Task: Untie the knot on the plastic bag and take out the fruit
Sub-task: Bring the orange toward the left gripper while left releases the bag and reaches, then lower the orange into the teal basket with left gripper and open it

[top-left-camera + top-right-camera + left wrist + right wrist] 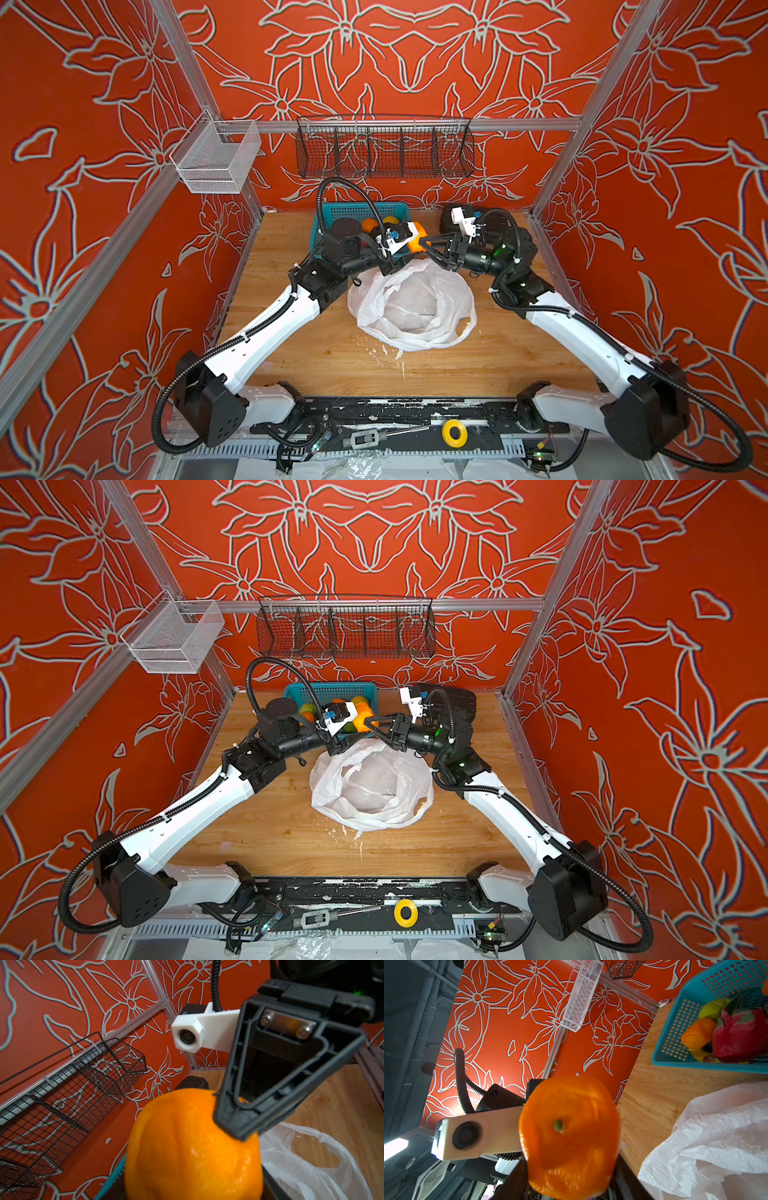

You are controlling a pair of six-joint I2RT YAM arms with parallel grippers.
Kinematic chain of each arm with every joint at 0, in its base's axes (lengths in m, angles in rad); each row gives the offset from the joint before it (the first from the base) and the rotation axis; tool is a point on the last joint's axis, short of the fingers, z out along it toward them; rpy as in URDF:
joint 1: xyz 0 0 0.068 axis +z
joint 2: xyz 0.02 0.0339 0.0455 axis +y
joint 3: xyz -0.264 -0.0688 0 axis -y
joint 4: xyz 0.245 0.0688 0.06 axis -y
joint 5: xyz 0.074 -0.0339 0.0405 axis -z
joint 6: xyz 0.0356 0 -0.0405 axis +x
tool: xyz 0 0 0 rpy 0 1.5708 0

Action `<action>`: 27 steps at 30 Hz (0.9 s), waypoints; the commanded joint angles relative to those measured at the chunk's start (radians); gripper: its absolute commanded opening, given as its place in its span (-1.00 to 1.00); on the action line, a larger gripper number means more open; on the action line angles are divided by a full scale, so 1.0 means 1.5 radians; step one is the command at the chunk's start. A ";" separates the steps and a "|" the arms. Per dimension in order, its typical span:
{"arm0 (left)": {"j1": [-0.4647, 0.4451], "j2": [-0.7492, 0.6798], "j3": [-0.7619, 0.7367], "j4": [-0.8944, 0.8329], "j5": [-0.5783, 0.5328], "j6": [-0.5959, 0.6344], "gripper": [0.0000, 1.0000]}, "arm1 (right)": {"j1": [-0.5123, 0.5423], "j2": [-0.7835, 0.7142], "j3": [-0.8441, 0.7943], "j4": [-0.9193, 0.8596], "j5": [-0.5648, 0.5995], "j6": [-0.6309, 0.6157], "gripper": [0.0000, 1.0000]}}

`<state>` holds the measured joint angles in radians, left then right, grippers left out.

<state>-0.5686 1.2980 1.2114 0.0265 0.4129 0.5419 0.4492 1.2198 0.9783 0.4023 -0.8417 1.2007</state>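
My left gripper draws the orange clear of my right gripper next, tips downward and lowers into the teal basket (114, 1176) to release it, since other fruit lies there.
One orange (417, 244) hangs above the table between both grippers, just behind the plastic bag (411, 307). My left gripper (193, 1186) is shut on its sides from the left. From the right, my right gripper (424, 244) is shut on the same orange (569, 1130), and one of its fingers (239, 1124) presses into the peel. The white bag lies slumped with its mouth gaping, a handle loop (465, 328) at its front right. The knot is not in view. More fruit, a pink-red dragon fruit (741, 1036) among it, lies in the teal basket (685, 1022).
The teal basket (357, 210) stands at the back of the wooden table, left of centre. A black object (451, 216) sits at the back right. On the rear rail hangs a black wire basket (384, 151) and on the left side rail a white mesh basket (216, 162). White scraps (390, 353) lie before the bag.
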 commanded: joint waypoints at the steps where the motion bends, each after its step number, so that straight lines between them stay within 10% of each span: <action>1: -0.003 -0.005 0.008 0.009 -0.015 -0.013 0.07 | 0.000 -0.024 -0.008 -0.004 0.011 -0.014 0.32; 4: 0.002 -0.004 0.016 0.004 -0.055 -0.070 0.03 | 0.000 -0.053 0.003 -0.081 0.064 -0.073 0.69; 11: 0.032 0.016 0.059 -0.059 -0.154 -0.238 -0.05 | 0.000 -0.153 -0.013 -0.219 0.258 -0.190 0.83; 27: 0.196 0.197 0.235 -0.362 -0.161 -0.601 -0.10 | 0.000 -0.142 -0.029 -0.248 0.275 -0.184 0.93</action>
<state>-0.2924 1.5375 1.5196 -0.3946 0.1452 -0.2375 0.4492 1.0027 0.9451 0.0322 -0.4416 0.9306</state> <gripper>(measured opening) 0.613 0.962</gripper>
